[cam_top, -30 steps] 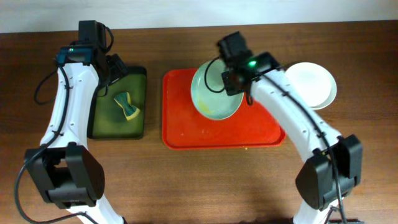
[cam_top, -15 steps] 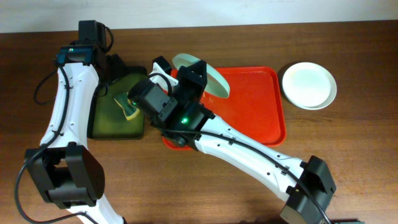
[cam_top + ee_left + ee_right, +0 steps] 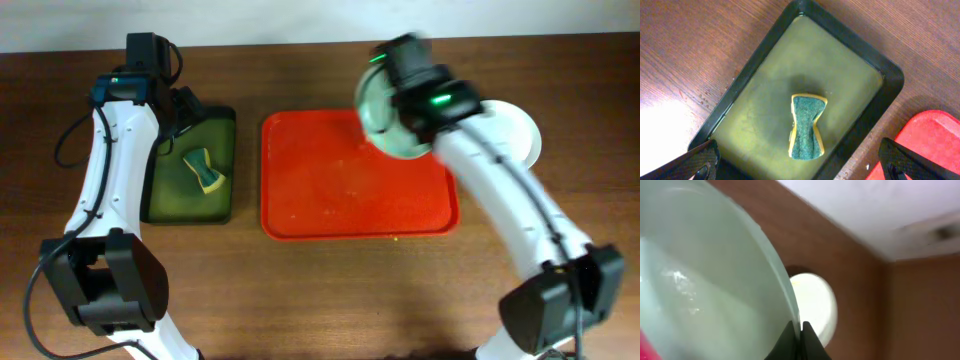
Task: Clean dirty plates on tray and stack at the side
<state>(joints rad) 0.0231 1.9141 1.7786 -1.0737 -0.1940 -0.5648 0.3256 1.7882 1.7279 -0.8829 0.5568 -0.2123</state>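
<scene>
My right gripper moves to the right in the overhead view and down next. It releases the blue-green plate's rim over the white plate [image 3: 512,130] [image 3: 812,305], since that plate lies uncovered beside the tray.
My right gripper [image 3: 402,104] is shut on the rim of a pale blue-green plate [image 3: 378,128] and holds it tilted above the far right corner of the red tray [image 3: 340,190]. In the right wrist view my fingertips [image 3: 798,339] pinch the plate's [image 3: 705,280] edge. A white plate [image 3: 522,138] lies on the table right of the tray, partly hidden by my right arm; it also shows in the right wrist view [image 3: 816,305]. My left gripper [image 3: 182,106] hangs open and empty over the dark green tray [image 3: 765,85]. A second blue-green plate is out of view.
A green and yellow sponge [image 3: 806,125] lies in the dark green tray [image 3: 160,195], left of the red tray [image 3: 935,140]. A few clear drops dot the red tray's floor. Bare wooden table surrounds both trays.
My right arm swung the blue-green plate from over the middle of the tray's far half to its far right corner, close to the white plate. The left arm has not moved.
</scene>
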